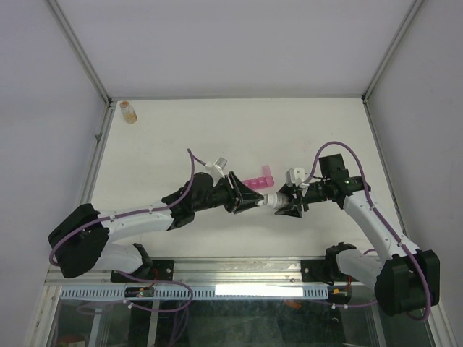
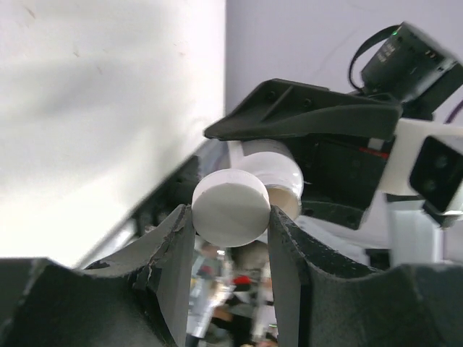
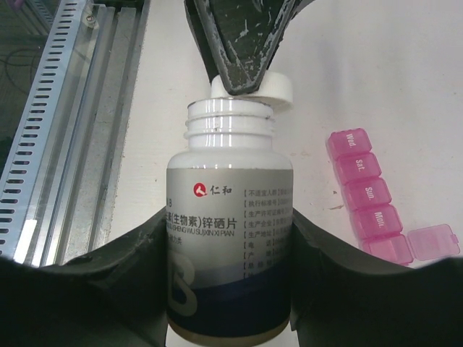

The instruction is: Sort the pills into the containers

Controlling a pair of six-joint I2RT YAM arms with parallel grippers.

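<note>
My left gripper next lowers left in the top view, releasing the bottle's cap on the tabletop beside the strip (image 1: pixel 259 179), since it's off the bottle's neck.
My right gripper (image 1: pixel 284 202) (image 3: pixel 228 238) is shut on a white pill bottle (image 3: pixel 228 210) with a grey and blue label, held level above the table. Its threaded neck (image 3: pixel 230 124) is bare. My left gripper (image 1: pixel 253 197) (image 2: pixel 231 220) faces it and is shut on the bottle's white cap (image 2: pixel 231 206) (image 3: pixel 253 88), which sits just off the neck, slightly to one side. The containers, a pink organiser strip (image 1: pixel 259 179) (image 3: pixel 363 194), lie on the table beyond the two grippers, with one end lid (image 3: pixel 432 241) flipped open. No pills show.
A small amber bottle (image 1: pixel 129 110) stands at the far left corner of the white table (image 1: pixel 217 137). Metal rails (image 3: pixel 65 130) run along the near edge by the arm bases. Grey walls enclose the table on three sides.
</note>
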